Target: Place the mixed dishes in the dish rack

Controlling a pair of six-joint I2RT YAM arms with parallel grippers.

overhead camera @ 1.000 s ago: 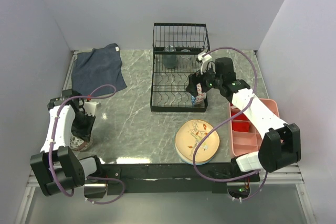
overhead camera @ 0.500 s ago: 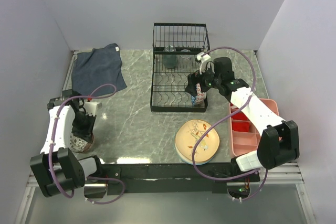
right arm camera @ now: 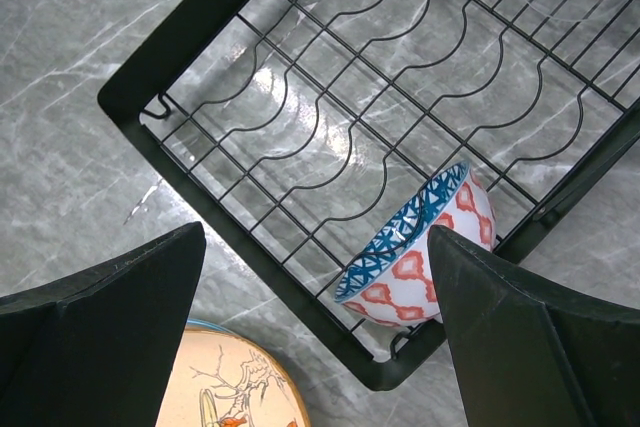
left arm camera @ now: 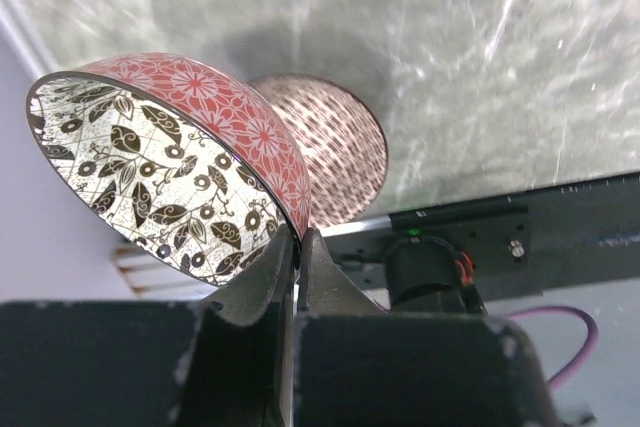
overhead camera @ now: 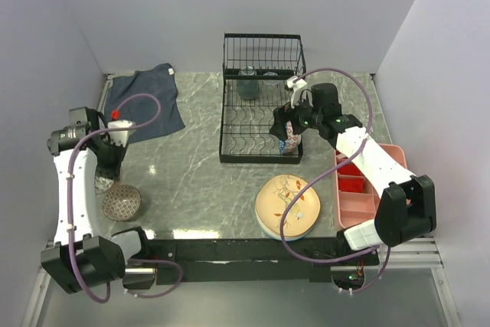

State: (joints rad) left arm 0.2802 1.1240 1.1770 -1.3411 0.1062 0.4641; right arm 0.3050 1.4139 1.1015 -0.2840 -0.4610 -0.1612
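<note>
The rack wires beside the leaning bowl are empty, so my left gripper should next swing to the right in the top view and move down onto them.
My left gripper (left arm camera: 297, 237) is shut on the rim of a red floral bowl (left arm camera: 225, 107) with a leaf pattern inside, and holds it tilted above the table. Below it a brown-patterned bowl (left arm camera: 335, 157) (overhead camera: 122, 202) rests on the marble near the front left edge. My right gripper (right arm camera: 315, 237) (overhead camera: 287, 132) hangs open over the front right corner of the black dish rack (right arm camera: 128, 97) (overhead camera: 260, 157). There a blue-and-red patterned bowl (right arm camera: 430, 247) leans on its side. The peach plate (overhead camera: 288, 205) (right arm camera: 230, 387) lies in front of the rack.
A clear glass (overhead camera: 247, 82) stands at the back of the rack. The dark blue cloth (overhead camera: 143, 101) lies at the back left. The pink compartmented tray (overhead camera: 367, 189) sits at the right edge, under the right arm.
My left gripper has closed on the red bowl's rim and lifted it off the brown-patterned bowl, rising and swinging back. The right arm has barely moved.
</note>
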